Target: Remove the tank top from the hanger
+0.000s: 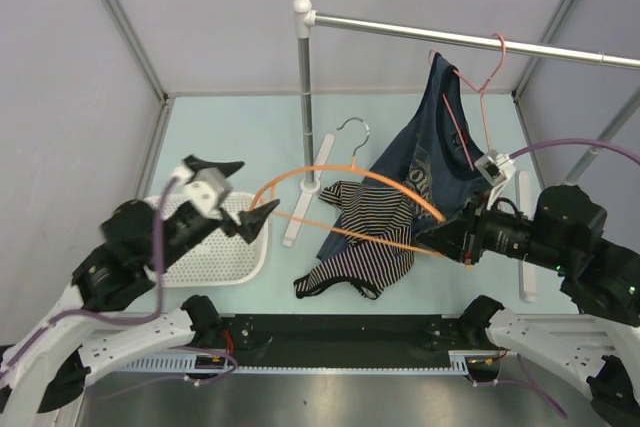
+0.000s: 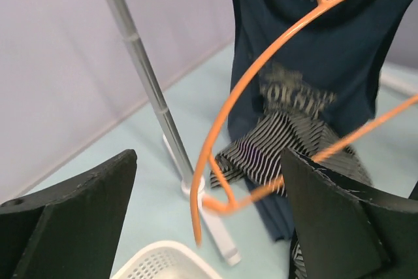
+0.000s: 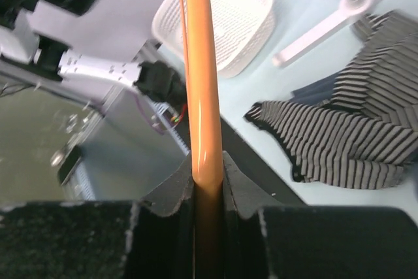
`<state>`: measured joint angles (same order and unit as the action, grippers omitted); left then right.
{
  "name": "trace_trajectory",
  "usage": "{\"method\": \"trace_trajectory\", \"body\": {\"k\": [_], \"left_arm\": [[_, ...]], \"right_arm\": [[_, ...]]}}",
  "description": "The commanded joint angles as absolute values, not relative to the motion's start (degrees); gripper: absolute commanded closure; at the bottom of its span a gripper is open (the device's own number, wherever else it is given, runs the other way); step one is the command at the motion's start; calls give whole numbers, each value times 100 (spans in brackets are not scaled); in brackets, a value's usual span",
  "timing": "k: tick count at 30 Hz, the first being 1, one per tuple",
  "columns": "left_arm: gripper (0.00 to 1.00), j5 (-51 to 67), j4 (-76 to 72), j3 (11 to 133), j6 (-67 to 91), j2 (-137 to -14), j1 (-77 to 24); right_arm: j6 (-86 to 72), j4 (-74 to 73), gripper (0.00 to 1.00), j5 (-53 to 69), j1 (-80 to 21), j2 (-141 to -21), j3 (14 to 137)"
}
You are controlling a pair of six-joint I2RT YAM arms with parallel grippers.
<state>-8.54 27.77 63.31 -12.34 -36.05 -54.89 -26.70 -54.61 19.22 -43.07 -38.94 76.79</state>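
Next I should move my right gripper up and outward to hang the silver hook over the metal bar [image 1: 396,28] and release, because the part of the metal bar beside the post is empty.
The orange hanger [image 1: 395,184] hangs level above the table, its silver hook pointing to the back. My right gripper [image 1: 443,237] is shut on its right end; in the right wrist view the orange bar [image 3: 199,63] sits pinched between the jaws of that gripper [image 3: 209,174]. My left gripper [image 1: 240,190] stands open at the hanger's left end, and the orange loop [image 2: 222,115] lies between the wide fingers of the gripper [image 2: 209,220], touching neither. The striped tank top [image 1: 365,252] [image 2: 274,145] [image 3: 339,142] lies crumpled on the table under the hanger's lower bar. It does not hang on the bar.
A navy T-shirt [image 1: 440,137] [image 2: 313,31] hangs on a pink wire hanger from the metal rail [image 1: 450,35] at the back right. The rail's post [image 1: 305,97] [image 2: 140,63] stands just behind the hanger. A white basket [image 1: 215,242] [image 3: 228,11] sits under my left arm.
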Motion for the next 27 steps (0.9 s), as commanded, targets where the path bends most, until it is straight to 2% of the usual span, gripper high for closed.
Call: {"method": "trace_trajectory", "body": {"k": [1, 8, 14, 18, 27], "left_arm": [[4, -968, 2267, 6275, -528, -2752, -5511], [4, -1194, 2750, 6241, -53, -2347, -5511], [4, -1195, 2962, 6179, 158, -2417, -5511], [4, -1143, 2971, 6144, 220, -2636, -5511], [4, -643, 2857, 5846, 606, -3076, -5511]], "right_arm": [[-2304, -5677, 100, 768, -4306, -3902, 8654], [-1574, -6854, 100, -526, -4298, -4534, 10306], [-1134, -7066, 100, -1229, -4307, -4992, 11169], [-1020, -6953, 100, -1792, -4298, -5255, 11338], [-1327, -5846, 100, -1775, -4298, -5616, 10786]]}}
